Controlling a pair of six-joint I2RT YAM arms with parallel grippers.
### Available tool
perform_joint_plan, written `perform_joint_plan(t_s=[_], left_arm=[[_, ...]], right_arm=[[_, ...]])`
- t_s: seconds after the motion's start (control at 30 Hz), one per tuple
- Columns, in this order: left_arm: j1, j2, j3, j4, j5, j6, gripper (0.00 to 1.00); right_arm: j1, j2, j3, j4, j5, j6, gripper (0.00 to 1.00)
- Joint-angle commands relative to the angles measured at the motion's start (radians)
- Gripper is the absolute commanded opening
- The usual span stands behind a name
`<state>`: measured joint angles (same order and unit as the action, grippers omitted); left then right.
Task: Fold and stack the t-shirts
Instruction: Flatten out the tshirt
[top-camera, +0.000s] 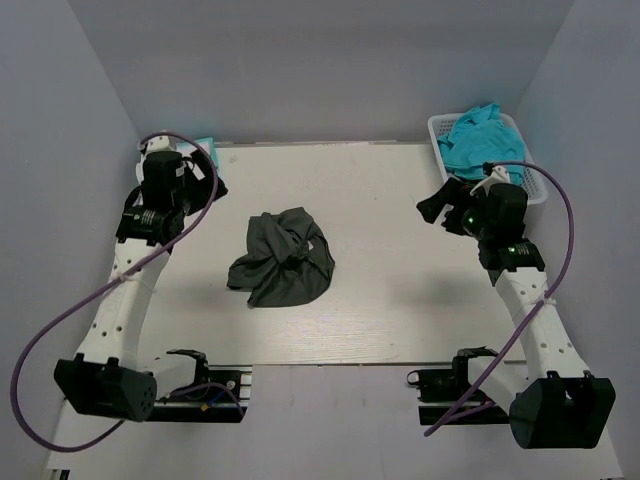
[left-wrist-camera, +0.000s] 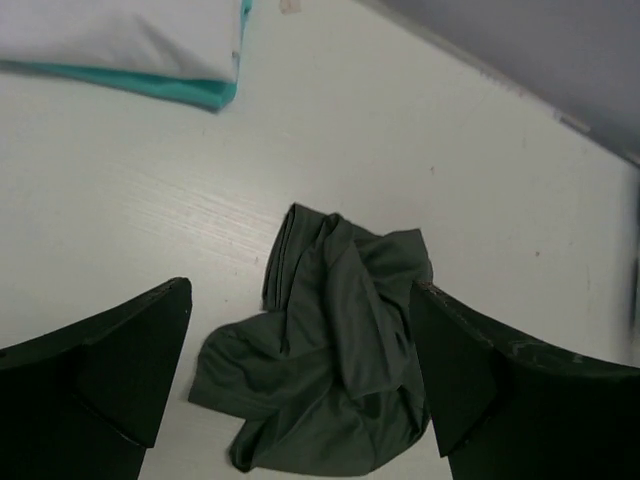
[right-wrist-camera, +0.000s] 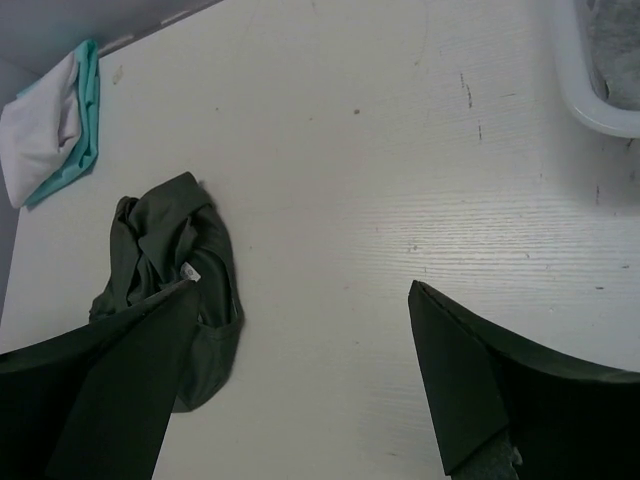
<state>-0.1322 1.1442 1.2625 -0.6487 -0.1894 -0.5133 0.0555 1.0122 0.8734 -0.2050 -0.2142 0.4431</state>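
I need to move my right gripper across and down onto the dark shirt's middle folds, because they are below it and to its left in the top view.
A dark charcoal t-shirt (top-camera: 282, 258) lies crumpled in the middle of the table. It shows in the left wrist view (left-wrist-camera: 340, 350) and the right wrist view (right-wrist-camera: 165, 260). A folded white t-shirt (left-wrist-camera: 120, 35) rests on a folded turquoise one (left-wrist-camera: 195, 92) at the far left corner. A turquoise t-shirt (top-camera: 480, 140) is heaped in the basket, with light grey cloth (right-wrist-camera: 615, 40) also inside. My left gripper (top-camera: 213, 186) is open and empty, held above the table to the far left of the dark shirt (left-wrist-camera: 300, 290). My right gripper (top-camera: 433, 206) is open and empty, to its right (right-wrist-camera: 303, 287).
The white lattice basket (top-camera: 535, 185) stands at the far right corner; its rim shows in the right wrist view (right-wrist-camera: 590, 105). Grey walls enclose the table on three sides. The arm bases sit at the near edge.
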Motion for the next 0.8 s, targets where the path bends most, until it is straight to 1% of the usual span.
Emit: perform_joint_plan(t_s=[0.0,0.03,0.07,0.13,0.17,0.23,0.27,0.3,0.33,0.37,0.43,0.47,0.5,0.57,0.6,0.67,0.7,0.73,0.77], left_arm=[[0.003,0.038,0.063,-0.100,0.077,0.015,1.00],[0.003,0.048,0.063,-0.100,0.112,0.057,1.00],[0.003,0.048,0.063,-0.100,0.167,0.068,1.00],[0.003,0.048,0.035,-0.091,0.168,0.068,1.00],[0.003,0.023,0.017,-0.091,0.168,0.068,1.00],[0.003,0.000,-0.043,-0.091,0.157,0.046,1.00],[0.003,-0.011,-0.064,-0.091,0.147,0.036,1.00],[0.003,-0.020,-0.105,-0.101,0.146,0.023,1.00],[0.003,-0.030,-0.144,-0.121,0.146,0.022,1.00],[0.003,-0.031,-0.144,-0.121,0.156,0.022,1.00],[0.003,-0.031,-0.198,-0.158,0.142,-0.005,1.00],[0.003,-0.031,-0.215,-0.169,0.142,-0.005,1.00],[0.003,-0.015,-0.245,-0.180,0.127,-0.040,1.00],[0.003,-0.006,-0.278,-0.203,0.114,-0.073,1.00],[0.003,0.008,-0.310,-0.203,0.114,-0.089,1.00],[0.003,0.017,-0.350,-0.160,0.163,-0.125,1.00],[0.003,0.017,-0.391,-0.141,0.179,-0.139,1.00],[0.003,0.028,-0.412,-0.117,0.209,-0.154,1.00],[0.003,0.038,-0.449,-0.083,0.209,-0.171,1.00]], right_arm=[[0.001,0.014,0.039,-0.048,-0.024,-0.015,0.90],[0.001,0.032,0.042,-0.056,-0.022,-0.015,0.90],[0.001,0.051,0.047,-0.077,-0.001,-0.024,0.90],[-0.002,0.101,0.068,-0.118,0.137,-0.003,0.90],[-0.002,0.118,0.079,-0.137,0.169,-0.006,0.90],[0.001,0.181,0.142,-0.244,0.321,-0.035,0.90],[0.001,0.233,0.162,-0.278,0.353,-0.035,0.90],[0.001,0.258,0.203,-0.383,0.422,-0.035,0.90],[0.007,0.338,0.257,-0.443,0.503,-0.021,0.90],[0.007,0.360,0.257,-0.444,0.528,-0.021,0.90],[0.015,0.402,0.280,-0.471,0.565,-0.015,0.90],[0.018,0.413,0.277,-0.468,0.556,-0.030,0.90],[0.020,0.411,0.266,-0.435,0.492,-0.061,0.90],[0.027,0.413,0.266,-0.397,0.438,-0.092,0.90],[0.033,0.417,0.274,-0.384,0.317,-0.115,0.90],[0.079,0.422,0.308,-0.346,0.242,-0.171,0.90],[0.113,0.433,0.320,-0.338,0.146,-0.190,0.90],[0.130,0.448,0.344,-0.329,0.121,-0.193,0.90],[0.197,0.454,0.370,-0.308,0.072,-0.198,0.90]])
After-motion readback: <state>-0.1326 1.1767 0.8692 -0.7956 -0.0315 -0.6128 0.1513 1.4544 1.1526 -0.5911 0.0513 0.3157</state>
